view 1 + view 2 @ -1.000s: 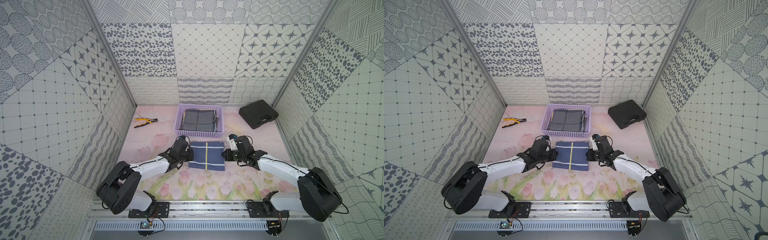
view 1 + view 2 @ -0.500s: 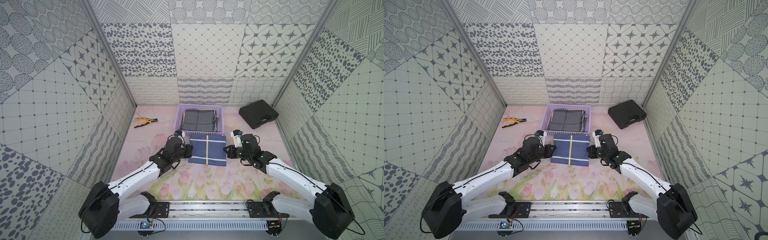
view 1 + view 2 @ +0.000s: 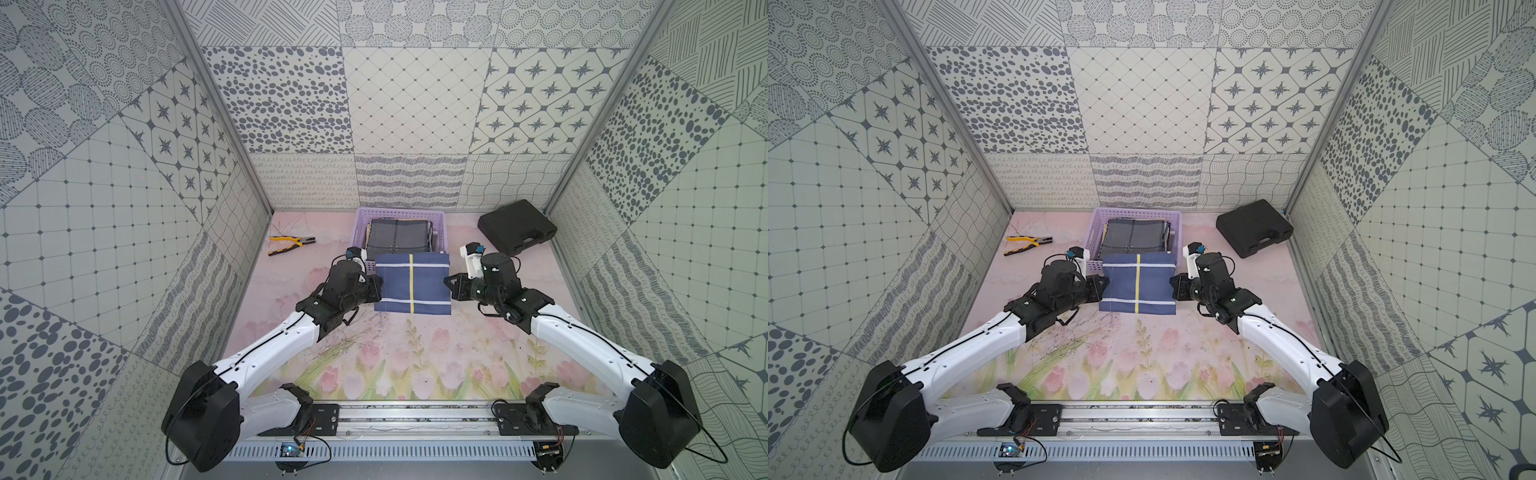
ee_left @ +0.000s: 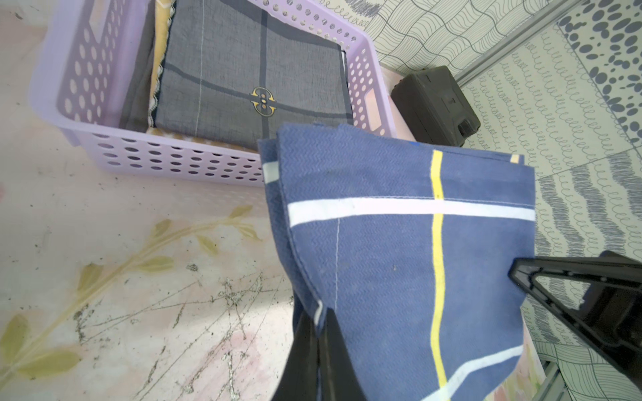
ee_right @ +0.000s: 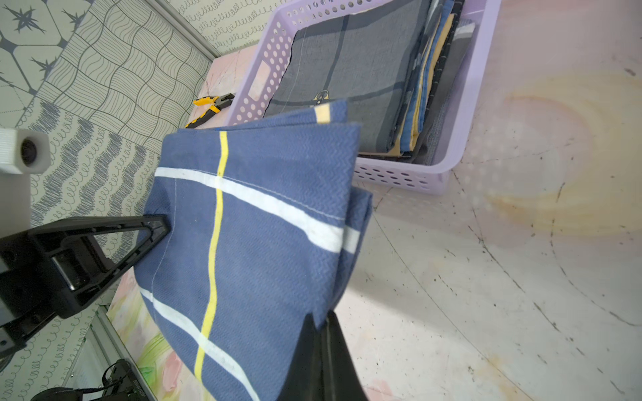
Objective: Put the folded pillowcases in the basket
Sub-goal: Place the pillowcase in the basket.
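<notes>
The pillowcase's edge goes outward over the grey checked cloth in the basket next, then down and free of my left gripper, as that cloth lies outward of and below it.
The folded pillowcase is blue with white stripes and one yellow stripe. It hangs flat above the table, its far edge over the front rim of the lilac basket. My left gripper is shut on the pillowcase's left edge. At the opposite side, my right gripper is shut on the right edge of the pillowcase. The basket holds a stack of folded cloths with a grey checked one on top.
A black hard case lies at the back right of the table. Yellow-handled pliers lie at the back left. Patterned walls close in the floral table on three sides.
Both arms have lifted the pillowcase off the table and carried it away from the front, toward the basket. Both grips stayed shut.
</notes>
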`<state>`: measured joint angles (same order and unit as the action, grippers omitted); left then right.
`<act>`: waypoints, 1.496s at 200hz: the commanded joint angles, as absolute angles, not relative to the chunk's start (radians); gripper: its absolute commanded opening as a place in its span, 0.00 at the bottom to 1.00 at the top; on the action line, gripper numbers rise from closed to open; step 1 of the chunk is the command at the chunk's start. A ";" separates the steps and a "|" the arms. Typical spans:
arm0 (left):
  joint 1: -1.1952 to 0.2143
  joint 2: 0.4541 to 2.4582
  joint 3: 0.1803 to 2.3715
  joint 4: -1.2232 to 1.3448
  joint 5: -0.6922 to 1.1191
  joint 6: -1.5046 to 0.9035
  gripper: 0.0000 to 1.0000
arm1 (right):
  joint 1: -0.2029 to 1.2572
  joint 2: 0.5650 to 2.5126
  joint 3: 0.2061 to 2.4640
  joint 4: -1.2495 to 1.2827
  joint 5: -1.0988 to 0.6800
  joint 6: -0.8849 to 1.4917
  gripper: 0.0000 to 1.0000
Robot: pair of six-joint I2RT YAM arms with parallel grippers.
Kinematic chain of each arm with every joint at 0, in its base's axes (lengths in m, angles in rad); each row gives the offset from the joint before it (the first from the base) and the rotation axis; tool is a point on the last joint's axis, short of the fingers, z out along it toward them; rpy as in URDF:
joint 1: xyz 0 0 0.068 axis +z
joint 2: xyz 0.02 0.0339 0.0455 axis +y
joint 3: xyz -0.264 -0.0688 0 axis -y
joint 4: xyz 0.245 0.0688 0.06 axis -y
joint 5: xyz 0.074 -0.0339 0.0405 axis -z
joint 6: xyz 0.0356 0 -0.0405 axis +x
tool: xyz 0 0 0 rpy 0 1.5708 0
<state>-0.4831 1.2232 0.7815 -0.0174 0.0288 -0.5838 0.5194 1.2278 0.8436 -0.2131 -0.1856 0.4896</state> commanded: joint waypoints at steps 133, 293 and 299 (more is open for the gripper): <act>-0.254 1.680 1.154 0.106 0.173 -0.476 0.00 | 0.403 1.705 1.250 -0.068 -0.274 0.463 0.00; -0.174 2.052 1.511 0.086 0.258 -0.445 0.00 | 0.347 2.093 1.614 -0.055 -0.362 0.482 0.00; -0.174 2.055 1.513 0.086 0.259 -0.446 0.00 | 0.347 2.095 1.614 -0.055 -0.364 0.483 0.00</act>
